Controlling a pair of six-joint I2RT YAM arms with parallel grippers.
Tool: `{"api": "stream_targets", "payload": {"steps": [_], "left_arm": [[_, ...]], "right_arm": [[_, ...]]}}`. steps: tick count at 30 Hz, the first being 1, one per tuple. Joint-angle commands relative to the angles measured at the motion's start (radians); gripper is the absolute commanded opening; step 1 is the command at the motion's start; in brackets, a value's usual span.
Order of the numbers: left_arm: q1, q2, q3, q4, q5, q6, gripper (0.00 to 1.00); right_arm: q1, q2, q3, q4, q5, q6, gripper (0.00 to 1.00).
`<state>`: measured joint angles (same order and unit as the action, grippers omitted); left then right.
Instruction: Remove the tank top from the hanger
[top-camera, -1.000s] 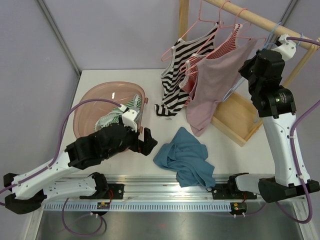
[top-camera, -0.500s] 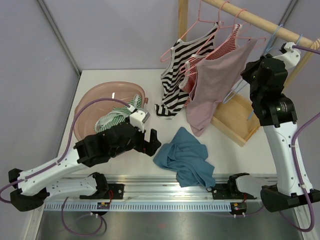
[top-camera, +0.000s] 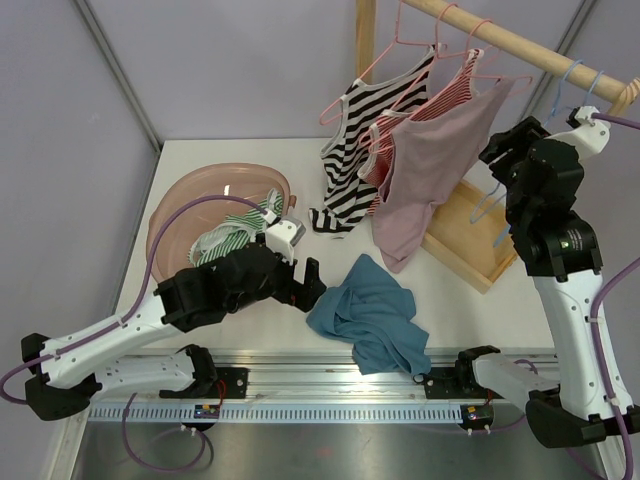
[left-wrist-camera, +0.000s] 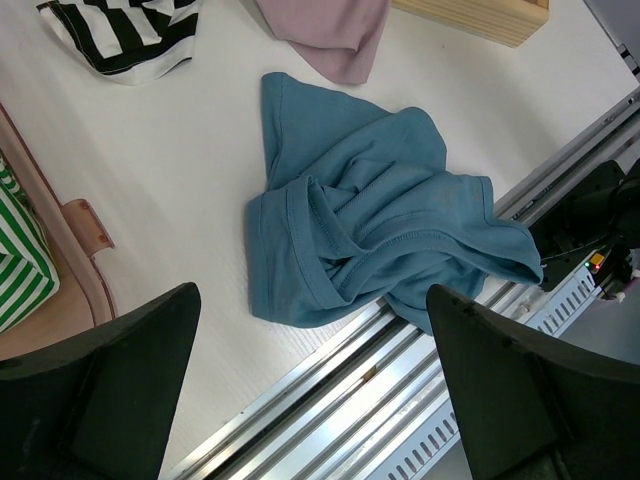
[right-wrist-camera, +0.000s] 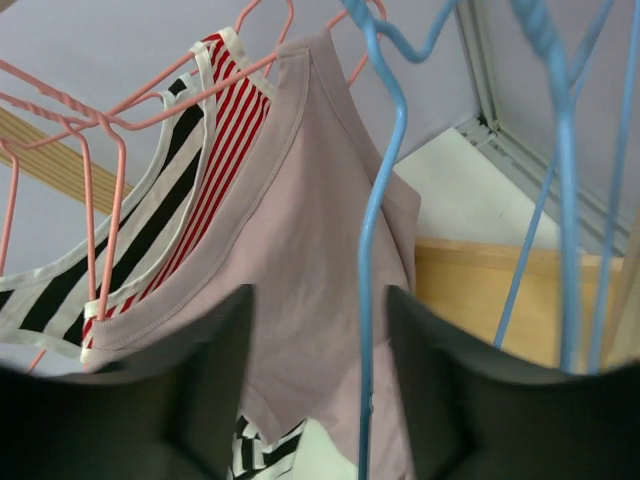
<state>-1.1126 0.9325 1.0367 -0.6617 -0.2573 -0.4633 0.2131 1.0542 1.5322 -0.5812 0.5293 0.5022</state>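
I need to move my left gripper down and across onto the tank top's middle folds, which bunch up below it and to its right in the top view.
A blue tank top (top-camera: 368, 315) lies crumpled on the table near the front rail, off any hanger; it also shows in the left wrist view (left-wrist-camera: 380, 230). My left gripper (top-camera: 305, 280) hovers just left of it, open and empty (left-wrist-camera: 312, 295). A bare blue hanger (top-camera: 500, 205) hangs from the wooden rod (top-camera: 520, 45). My right gripper (top-camera: 502, 152) is up beside it, open; the hanger's blue wire (right-wrist-camera: 368, 260) runs between its spread fingers (right-wrist-camera: 318, 295) untouched.
Pink hangers on the rod carry a black-striped top (top-camera: 345, 150), a red-striped top (top-camera: 445, 95) and a mauve top (top-camera: 425, 165). A second blue hanger (right-wrist-camera: 565, 200) hangs at the right. The rack's wooden base (top-camera: 470, 235) sits below. A pink basin (top-camera: 200, 200) holds a green-striped garment (top-camera: 232, 238).
My right gripper has opened and let go of the blue hanger, which now hangs from the rod. The left arm has slid right toward the blue tank top.
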Motion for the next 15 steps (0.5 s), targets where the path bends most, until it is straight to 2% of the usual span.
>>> {"api": "stream_targets", "payload": {"steps": [1, 3, 7, 15], "left_arm": [[0.0, -0.008, 0.022, 0.037, 0.01, 0.017, 0.99], [0.0, -0.001, 0.016, 0.05, 0.021, 0.015, 0.99], [-0.035, 0.048, -0.004, 0.1, 0.03, 0.0, 0.99], [-0.211, 0.253, 0.012, 0.182, -0.092, -0.012, 0.99]], "right_arm": [[0.0, -0.02, -0.004, -0.016, -0.026, -0.03, 0.71], [0.002, -0.023, 0.011, -0.028, -0.063, -0.036, 0.74], [0.002, -0.06, 0.057, -0.04, -0.19, -0.076, 0.99], [0.0, -0.196, 0.155, -0.153, -0.39, -0.177, 1.0]]}}
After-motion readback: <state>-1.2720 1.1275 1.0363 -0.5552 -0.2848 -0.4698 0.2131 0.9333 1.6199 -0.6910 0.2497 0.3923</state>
